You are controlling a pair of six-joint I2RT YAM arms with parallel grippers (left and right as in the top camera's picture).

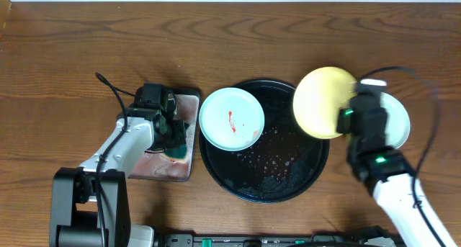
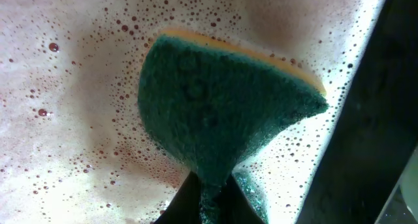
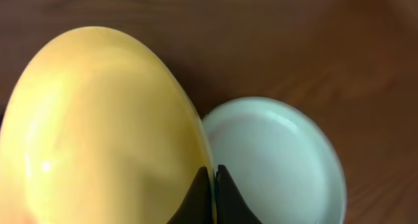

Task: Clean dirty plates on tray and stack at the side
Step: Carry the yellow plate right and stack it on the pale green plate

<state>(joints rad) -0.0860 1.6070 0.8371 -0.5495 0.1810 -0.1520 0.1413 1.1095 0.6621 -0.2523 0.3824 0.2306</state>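
My right gripper moves to the right in the overhead view next and lowers the yellow plate (image 1: 319,103) onto the second mint-blue plate (image 1: 395,122), since that lies off the tray.
The round black tray (image 1: 238,178) sits at centre. A mint-blue plate (image 1: 232,119) with a red smear lies on its left rim. My right gripper (image 1: 344,117) is shut on the rim of the pale yellow plate (image 1: 319,103), which it holds above the tray's right edge; the yellow plate also shows in the right wrist view (image 3: 98,132). A second mint-blue plate (image 3: 274,162) lies on the table at the right, partly under my arm (image 1: 397,117). My left gripper (image 2: 212,198) is shut on a green sponge (image 2: 222,106) over the foamy rectangular tray (image 2: 65,106).
The rectangular black-rimmed tray (image 1: 160,168) with pinkish suds stands left of the round tray. Water drops lie on the round tray's floor (image 1: 270,164). The wooden table (image 1: 65,60) extends behind and to the left.
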